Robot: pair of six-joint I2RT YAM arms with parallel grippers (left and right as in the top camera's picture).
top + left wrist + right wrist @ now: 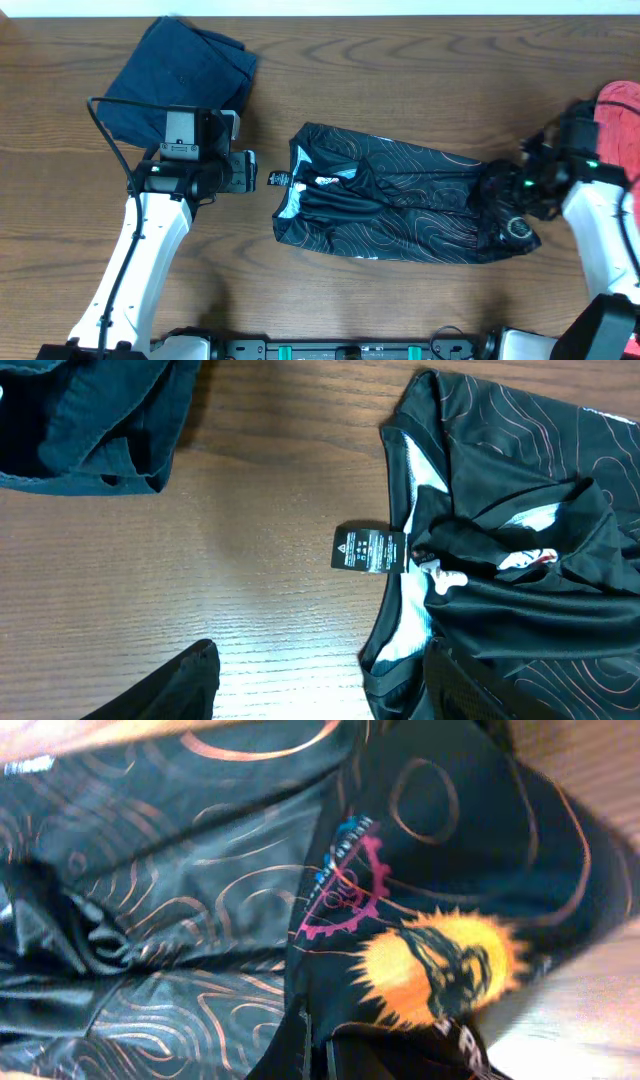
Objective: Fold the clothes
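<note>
My right gripper should next move the jersey's fold to the left in the overhead view, over the jersey's lined part (455, 200) (235, 985), and let go.
The clothes, a black jersey (400, 195) with thin orange contour lines, lie bunched lengthwise in the middle of the table, collar and black tag (370, 548) to the left. My left gripper (252, 170) stands open just left of the collar. In the left wrist view the left gripper (320, 695) has bare wood between its fingers, and one finger (470, 690) is over the collar edge. My right gripper (497, 190) is at the jersey's right end. In the right wrist view the right gripper (315, 1050) is shut on a fold of the jersey (200, 870), beside a sun badge (440, 965).
A folded navy-blue garment (180, 75) lies at the back left, close behind the left arm, and shows as the navy garment (90, 420) in the left wrist view. A coral-red garment (622, 125) lies at the right edge beside the right arm.
</note>
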